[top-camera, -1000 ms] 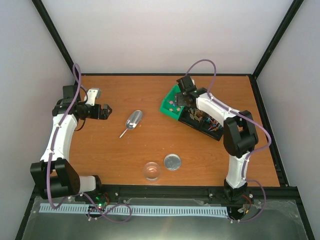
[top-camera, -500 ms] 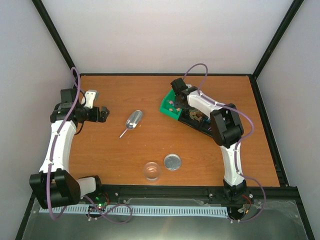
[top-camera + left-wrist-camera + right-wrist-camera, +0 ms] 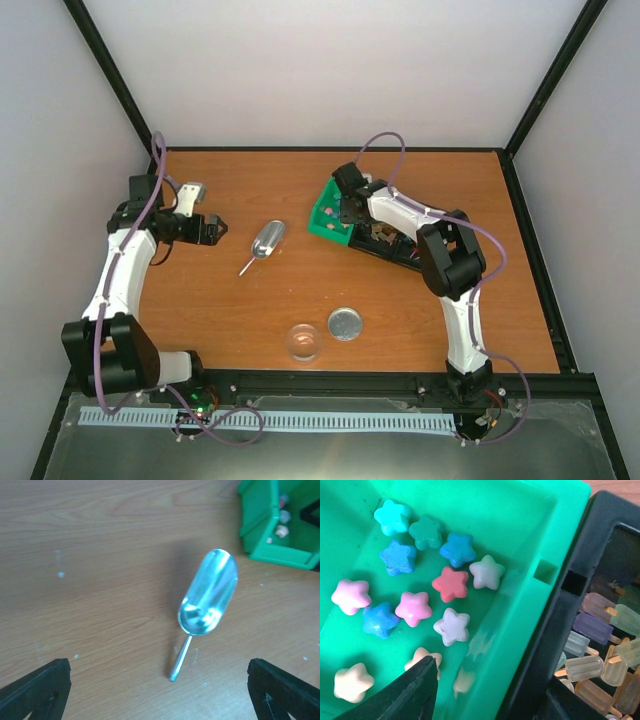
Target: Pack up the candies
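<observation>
I need to move my left gripper across and down onto the bowl's nearer rim, because the silver scoop (image 3: 268, 240) is below my left gripper and to its right in the top view.
The candies (image 3: 450, 584) are small stars in pink, blue, red and pale colours, lying in a green bin (image 3: 520, 540). In the top view the green bin (image 3: 322, 218) sits at the back centre-right. My right gripper (image 3: 350, 212) straddles the bin's right wall. In the right wrist view the gripper (image 3: 490, 682) has one finger inside the bin and the other past the wall, closed on it. My left gripper (image 3: 210, 228) is open and empty, left of a silver scoop (image 3: 268, 240). In the left wrist view the scoop (image 3: 207, 592) lies ahead between the spread fingers of the gripper (image 3: 159, 666).
A black tray (image 3: 402, 248) of small popsicle-shaped pieces (image 3: 600, 630) touches the green bin's right side. A clear round jar (image 3: 304, 342) and a round silver lid (image 3: 345, 324) stand near the front centre. The green bin also shows in the left wrist view (image 3: 270, 555).
My right gripper has moved left with the green bin, which has slid and turned slightly together with the black tray. My left gripper has shifted a little right toward the scoop.
</observation>
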Controlling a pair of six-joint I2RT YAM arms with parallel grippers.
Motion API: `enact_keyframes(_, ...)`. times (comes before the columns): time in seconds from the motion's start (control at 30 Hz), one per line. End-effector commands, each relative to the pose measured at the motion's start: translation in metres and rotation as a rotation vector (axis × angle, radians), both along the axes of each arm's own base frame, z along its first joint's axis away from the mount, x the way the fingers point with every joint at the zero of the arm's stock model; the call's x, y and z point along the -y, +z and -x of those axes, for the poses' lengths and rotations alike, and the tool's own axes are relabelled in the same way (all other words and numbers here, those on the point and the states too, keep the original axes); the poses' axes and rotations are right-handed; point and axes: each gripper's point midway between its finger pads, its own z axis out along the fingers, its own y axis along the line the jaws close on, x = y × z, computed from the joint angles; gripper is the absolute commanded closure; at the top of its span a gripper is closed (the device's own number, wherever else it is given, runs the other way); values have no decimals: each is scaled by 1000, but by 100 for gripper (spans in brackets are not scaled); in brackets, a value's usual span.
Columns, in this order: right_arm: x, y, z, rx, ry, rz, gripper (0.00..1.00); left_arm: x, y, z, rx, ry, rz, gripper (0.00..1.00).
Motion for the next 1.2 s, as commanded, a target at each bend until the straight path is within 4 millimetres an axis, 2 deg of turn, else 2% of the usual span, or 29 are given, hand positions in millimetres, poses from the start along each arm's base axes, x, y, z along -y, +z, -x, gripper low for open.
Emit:
enact_keyframes(0.0, -31, 10, 17, 11, 127, -59, 54, 30, 9, -3, 16, -198, 103, 2)
enact_keyframes(0.1, -37, 11, 23, 24, 173, -60, 54, 39, -2, -10, -5, -256, 142, 8)
enact_keyframes(0.2, -41, 14, 27, 40, 224, -49, 54, 49, -17, -20, -48, -315, 157, 17)
enact_keyframes(0.43, -44, 20, 36, 63, 315, -39, 55, 67, -65, -59, -171, -370, 104, 34)
enact_keyframes(0.5, -44, 21, 40, 64, 334, -40, 55, 75, -69, -66, -180, -402, 83, 37)
enact_keyframes(0.67, -46, 19, 48, 60, 380, -52, 54, 102, -88, -71, -202, -475, 2, 41)
enact_keyframes(0.8, -50, 17, 54, 60, 418, -62, 54, 114, -106, -78, -216, -489, -98, 47)
enact_keyframes(0.97, -55, 20, 58, 72, 466, -59, 54, 116, -124, -95, -228, -440, -194, 59)
enact_keyframes(1.17, -65, 19, 64, 67, 536, -87, 54, 114, -128, -102, -220, -412, -212, 75)
